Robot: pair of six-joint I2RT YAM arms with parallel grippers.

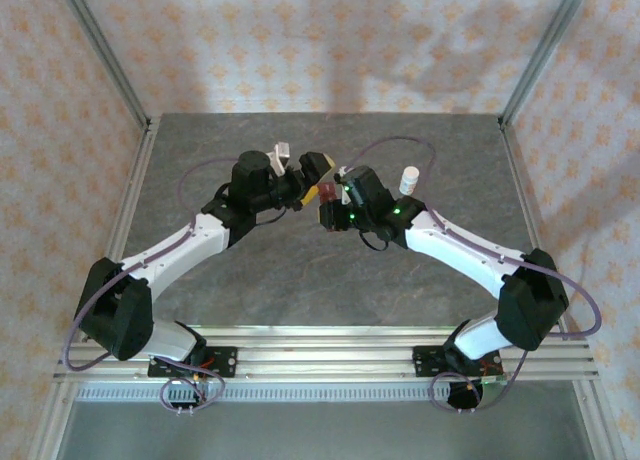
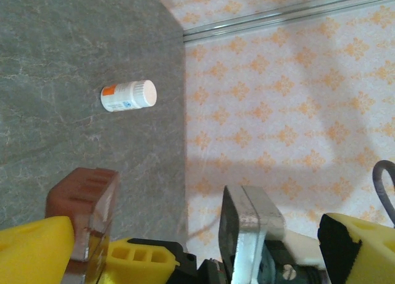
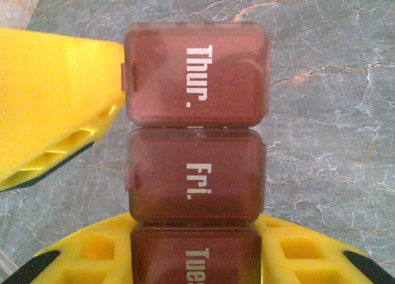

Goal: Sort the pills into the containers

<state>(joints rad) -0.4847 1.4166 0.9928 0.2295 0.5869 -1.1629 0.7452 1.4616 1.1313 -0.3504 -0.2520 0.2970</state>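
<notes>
My right gripper will next move down and back to release the containers' near end on the bare tabletop, which is clear below and back of it.
The containers (image 3: 194, 167) are a dark reddish-brown strip with shut lids marked "Thur.", "Fri." and "Tue". My right gripper (image 3: 194, 250) is shut on the strip's near end, a yellow finger (image 3: 308, 253) on each side, holding it above the table. In the top view the containers (image 1: 326, 192) hang mid-table between both grippers. My left gripper (image 2: 194, 244) is open wide, and one of its yellow fingers (image 3: 55, 105) sits right beside the "Thur." end. The strip's end (image 2: 83, 200) shows by that finger (image 2: 31, 250). The pills are out of view.
A small white bottle (image 2: 128, 96) with an orange label (image 1: 408, 178) stands on the grey stone-patterned table (image 1: 450, 150), right of the grippers. Patterned walls and metal frame posts (image 1: 535, 50) close in the table's back and sides.
</notes>
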